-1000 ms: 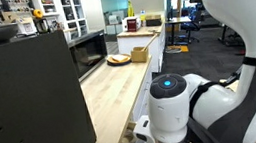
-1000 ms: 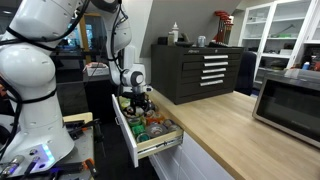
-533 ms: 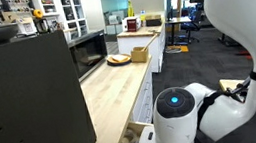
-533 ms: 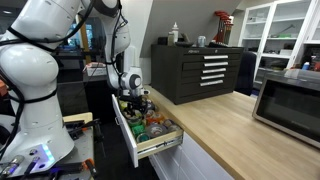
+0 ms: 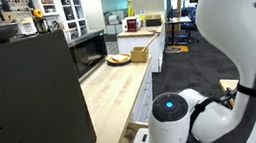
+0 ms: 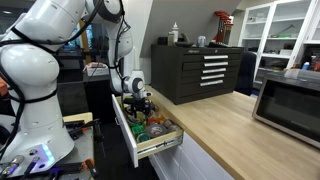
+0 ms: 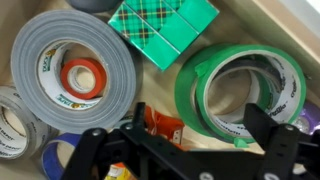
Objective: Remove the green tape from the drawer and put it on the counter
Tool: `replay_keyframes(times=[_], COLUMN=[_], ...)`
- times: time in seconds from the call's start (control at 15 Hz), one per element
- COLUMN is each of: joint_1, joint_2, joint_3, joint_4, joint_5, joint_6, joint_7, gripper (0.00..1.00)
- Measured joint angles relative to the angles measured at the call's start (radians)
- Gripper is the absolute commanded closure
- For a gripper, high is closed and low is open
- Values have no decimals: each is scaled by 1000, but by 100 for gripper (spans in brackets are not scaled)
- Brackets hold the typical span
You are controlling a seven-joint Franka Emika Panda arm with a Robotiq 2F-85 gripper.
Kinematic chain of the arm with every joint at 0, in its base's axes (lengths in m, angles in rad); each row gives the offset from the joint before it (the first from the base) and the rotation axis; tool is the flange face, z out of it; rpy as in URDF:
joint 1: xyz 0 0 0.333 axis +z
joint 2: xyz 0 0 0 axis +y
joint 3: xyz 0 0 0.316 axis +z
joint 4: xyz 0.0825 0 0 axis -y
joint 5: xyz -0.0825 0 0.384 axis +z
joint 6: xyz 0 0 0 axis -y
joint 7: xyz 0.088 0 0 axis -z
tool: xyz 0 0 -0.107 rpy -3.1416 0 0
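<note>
The gripper comes down a little next and closes its open fingers across the green tape's near rim, which is already between them.
The green tape (image 7: 190,85) is a wide roll lying flat in the open drawer (image 6: 160,143), at the right of the wrist view. My gripper (image 7: 200,128) is open just above it. Its dark fingers (image 7: 266,128) stand on either side of the roll's near edge, the right one over the hole. In an exterior view the gripper (image 6: 138,101) hangs low over the back part of the drawer. In the other exterior view the arm's wrist (image 5: 171,116) hides the drawer and the tape.
A large grey duct tape roll (image 7: 70,70), a green plaid pack (image 7: 160,25), a small orange item (image 7: 165,127) and other rolls crowd the drawer. The wooden counter (image 6: 225,130) runs beside it, with a microwave (image 6: 290,105) and a black box (image 5: 21,102) on it.
The arm has shifted a little and the gripper has sunk slightly lower over the drawer. Nothing has been picked up.
</note>
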Motion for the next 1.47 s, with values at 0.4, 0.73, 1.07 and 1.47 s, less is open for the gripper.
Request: replay_keyframes(times=[0.4,0.73,1.07,1.47], joint_1=[-2,-2,-7,-36], joint_2=[39,51,51,51], joint_3=[0,10,9,10], joint_4=[7,6,1,-30], joint_5=[7,19,25,40], joint_6=[88,117,128,175], joint_7=[-9,-37,-61,-82], gripper=[0,32,66,96])
